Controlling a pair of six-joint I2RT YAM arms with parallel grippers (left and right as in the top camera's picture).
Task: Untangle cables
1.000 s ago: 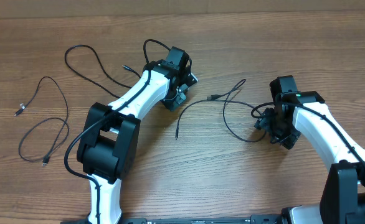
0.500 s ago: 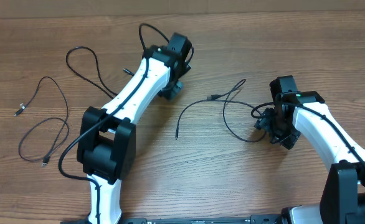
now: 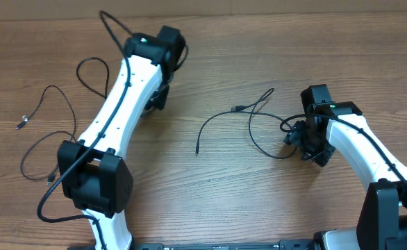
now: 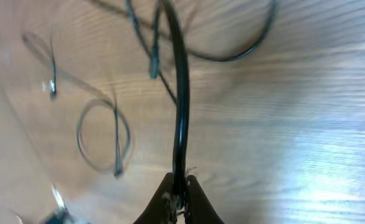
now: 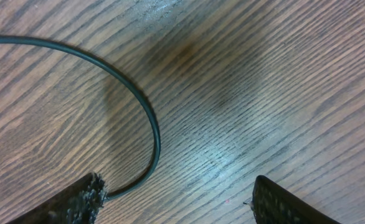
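Next, my left gripper will sweep to the left in the overhead view past the cable loop [image 3: 94,58], then release its cable there, near the other cable on the left, before it returns to the right.
Several thin black cables lie on the wooden table [image 3: 210,201]. My left gripper [image 4: 181,186] is shut on one cable [image 4: 181,112], which runs straight out from between the fingertips. In the overhead view that gripper [image 3: 155,102] hangs at the back left, beside a cable loop [image 3: 94,58]. Another cable [image 3: 51,87] lies far left. A plug-ended cable [image 3: 214,117] crosses the middle, and a curved one [image 3: 253,139] leads toward my right gripper [image 3: 302,144]. That gripper [image 5: 179,199] stands open just above the wood, with a cable arc [image 5: 151,124] ending by its left finger.
The left arm [image 3: 113,111] stretches diagonally over the table's left half and hides parts of the cables there. Its own thick black wire [image 3: 113,23] arches above the wrist. The right arm [image 3: 360,149] occupies the right edge.
My left arm has swung left and toward the back of the table, its jaws pressed fully shut on the cable. The right arm and the middle cables have not moved.
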